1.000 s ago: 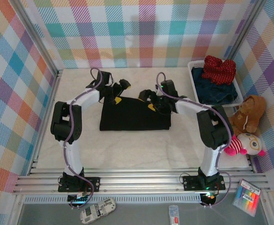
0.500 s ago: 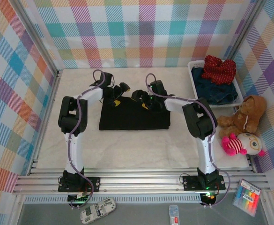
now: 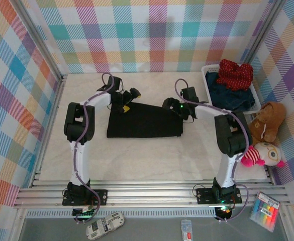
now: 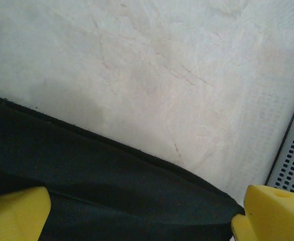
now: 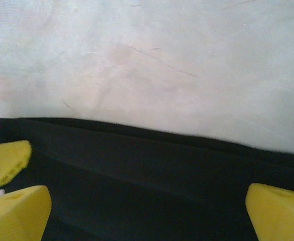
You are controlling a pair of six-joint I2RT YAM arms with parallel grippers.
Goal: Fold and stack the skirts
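My right gripper will move back, turn and go down onto the black skirt's short edge on the basket side, since that edge lies uncovered.
A plain black skirt (image 3: 144, 121) lies flat on the white table, folded into a rough rectangle. My left gripper (image 3: 128, 100) hovers open over its far left corner. In the left wrist view the black skirt (image 4: 106, 196) spans the gap between the yellow fingertips (image 4: 16, 213), with nothing gripped by the left gripper (image 4: 141, 221). My right gripper (image 3: 174, 108) stands open over the far right corner. The right wrist view shows the skirt's far edge (image 5: 147, 175) under the right gripper (image 5: 147, 216). A red dotted skirt (image 3: 234, 74) lies on a dark blue denim one (image 3: 230, 98) in the basket.
The white slatted basket (image 3: 207, 75) stands at the back right, and its wall (image 4: 291, 160) appears at the right of the left wrist view. A brown teddy bear (image 3: 267, 120) and a pink and white plush (image 3: 261, 154) sit at the table's right edge.
My right gripper has moved from the middle of the skirt's far edge out to its far right corner. The left gripper has stayed at the far left corner.
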